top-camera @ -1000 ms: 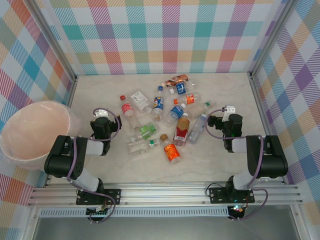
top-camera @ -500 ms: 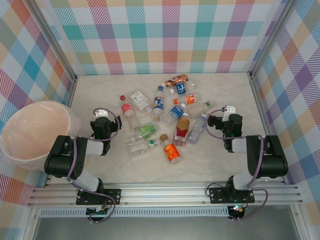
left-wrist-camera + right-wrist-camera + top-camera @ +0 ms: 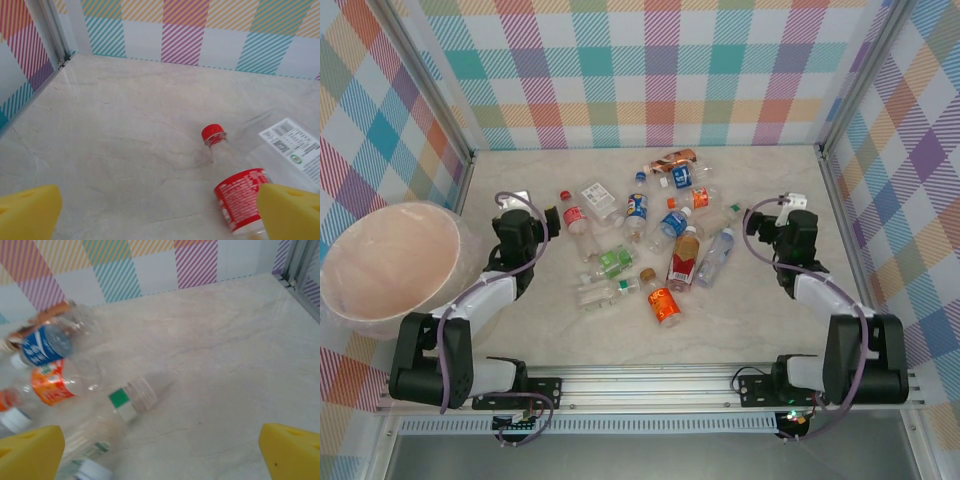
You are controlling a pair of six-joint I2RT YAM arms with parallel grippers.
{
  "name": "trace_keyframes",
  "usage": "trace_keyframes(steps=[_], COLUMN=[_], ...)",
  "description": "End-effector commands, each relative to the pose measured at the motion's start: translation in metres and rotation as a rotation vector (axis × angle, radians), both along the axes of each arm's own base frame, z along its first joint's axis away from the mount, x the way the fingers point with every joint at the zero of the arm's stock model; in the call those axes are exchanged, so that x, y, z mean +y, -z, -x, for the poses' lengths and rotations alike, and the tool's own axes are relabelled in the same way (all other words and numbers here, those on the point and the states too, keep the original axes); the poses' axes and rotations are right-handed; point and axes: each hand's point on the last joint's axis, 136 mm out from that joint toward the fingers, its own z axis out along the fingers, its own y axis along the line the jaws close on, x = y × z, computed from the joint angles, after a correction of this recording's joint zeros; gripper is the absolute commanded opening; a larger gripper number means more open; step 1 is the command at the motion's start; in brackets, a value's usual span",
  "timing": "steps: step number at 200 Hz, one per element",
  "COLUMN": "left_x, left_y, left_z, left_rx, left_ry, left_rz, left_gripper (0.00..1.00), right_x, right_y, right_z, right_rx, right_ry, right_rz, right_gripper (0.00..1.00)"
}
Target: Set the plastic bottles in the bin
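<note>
The right gripper moves back and down toward the pile next, onto the near end (image 3: 706, 275) of the white-capped clear bottle, because bare tabletop beside it leaves finger room.
Several plastic bottles (image 3: 650, 235) lie scattered across the middle of the table. The bin (image 3: 395, 207), a wide pale pink bucket, stands at the left edge with nothing visible inside. My left gripper (image 3: 538, 216) is open just left of the red-capped, red-labelled bottle (image 3: 574, 216). In the left wrist view that bottle (image 3: 240, 197) lies beside the right yellow fingertip (image 3: 290, 210), and nothing is between the fingers of the left gripper (image 3: 160, 215). My right gripper (image 3: 767, 222) is open to the right of the pile. A clear bottle with a green mark (image 3: 127, 400) lies ahead of the right gripper (image 3: 160, 455), towards the left.
Checked walls close in the table at the back and both sides, with metal posts at the corners. A flattened clear bottle with a white label (image 3: 295, 150) lies right of the red-labelled one. Bare marble-look tabletop (image 3: 770, 310) stretches between the pile and the near rail.
Both arms have reached away from their bases. The left gripper has moved up towards the red-labelled bottle, and the right gripper has moved up and to the right. The bottles have not moved.
</note>
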Motion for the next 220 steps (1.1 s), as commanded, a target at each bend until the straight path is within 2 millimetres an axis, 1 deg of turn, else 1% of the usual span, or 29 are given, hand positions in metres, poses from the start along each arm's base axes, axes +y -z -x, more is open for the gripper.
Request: trace_keyframes(steps=[1,16,34,44,61,79,95,122,135,150,169,184,211,220], left_x=[-0.003,-0.014,-0.039,-0.049,-0.057,-0.069,-0.072,-0.073,-0.08,-0.085,-0.085,-0.084,-0.085,-0.085], left_y=[0.007,0.009,0.014,0.017,0.021,0.024,0.024,0.026,0.026,0.025,0.029,0.032,0.034,0.034], left_z=[0.011,0.013,0.016,0.019,0.023,0.026,0.027,0.028,0.027,0.026,0.026,0.027,0.028,0.029], left_rx=[0.111,0.142,0.207,0.242,0.282,0.305,0.309,0.343,0.347,0.344,0.357,0.37,0.378,0.382], left_ry=[-0.059,-0.074,-0.017,-0.012,-0.034,-0.01,-0.022,-0.051,-0.018,0.013,0.005,-0.001,0.004,0.007], left_rz=[0.055,0.15,0.265,0.297,0.353,0.42,0.465,0.502,0.518,0.532,0.529,0.526,0.525,0.525], left_gripper=[1.0,1.0,1.0,1.0,1.0,1.0,1.0,1.0,1.0,1.0,1.0,1.0,1.0,1.0], right_x=[0.017,0.034,0.059,0.068,0.079,0.099,0.113,0.112,0.114,0.121,0.124,0.128,0.139,0.139], right_y=[0.024,0.037,0.05,0.056,0.065,0.07,0.07,0.081,0.088,0.092,0.101,0.108,0.116,0.12], right_z=[0.028,0.046,0.069,0.081,0.099,0.11,0.113,0.111,0.109,0.106,0.106,0.105,0.102,0.103], right_rx=[0.216,0.344,0.492,0.553,0.627,0.685,0.723,0.734,0.751,0.77,0.797,0.813,0.831,0.841], right_ry=[0.03,0.03,-0.009,-0.008,0.005,-0.04,-0.076,0.035,0.059,0.048,0.066,0.073,0.035,0.038], right_rz=[-0.252,-0.408,-0.546,-0.572,-0.585,-0.599,-0.593,-0.511,-0.506,-0.483,-0.447,-0.453,-0.446,-0.437], right_gripper=[1.0,1.0,1.0,1.0,1.0,1.0,1.0,1.0,0.96,0.94,0.94,0.91,0.85,0.84])
